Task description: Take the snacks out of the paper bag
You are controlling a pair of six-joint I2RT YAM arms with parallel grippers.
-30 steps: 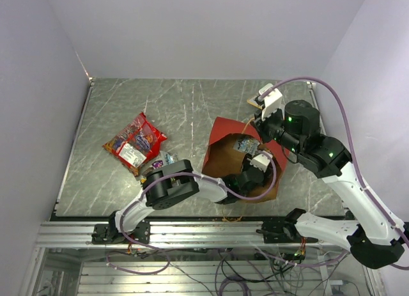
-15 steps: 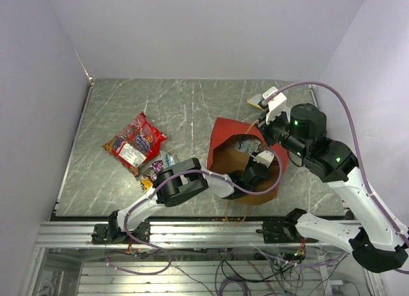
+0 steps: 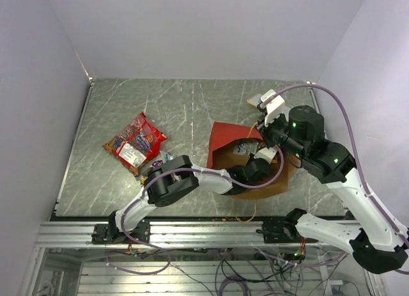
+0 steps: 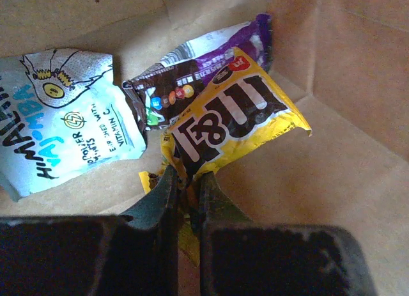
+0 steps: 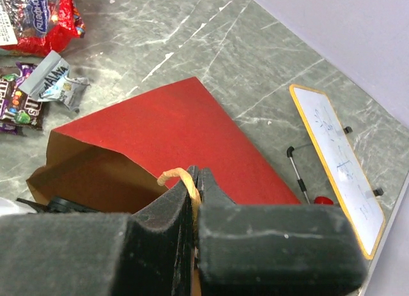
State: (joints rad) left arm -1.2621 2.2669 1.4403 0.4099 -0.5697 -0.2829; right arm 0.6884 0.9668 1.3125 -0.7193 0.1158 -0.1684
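My left gripper will move up until it is clear, cross over the side of the paper bag and let go, because the small packets are beyond that side, to the left of my left gripper in the top view.
The paper bag [image 3: 225, 136] lies open on the table, brown inside with a red side panel [image 5: 172, 130]. My left gripper [image 4: 187, 178] is deep inside it, shut on the lower edge of a yellow packet [image 4: 236, 117]. A light blue packet [image 4: 64, 117] and a purple packet [image 4: 192, 66] lie on the bag's floor beside it. My right gripper [image 5: 195, 174] is shut on the bag's thin loop handle [image 5: 176, 176] above the bag's mouth. A red chip bag [image 3: 134, 142] and small packets [image 3: 160, 163] lie on the table left of the bag.
A flat white board with a tan rim [image 5: 339, 168] and a small pen [image 5: 297, 171] lie beyond the bag near the table's far right corner. The bag's brown walls [image 4: 358, 85] close in around my left gripper.
My left gripper's jaws have closed onto the yellow packet inside the bag. The bag's mouth has shifted and flattened slightly, and the right arm has moved a little with the handle.
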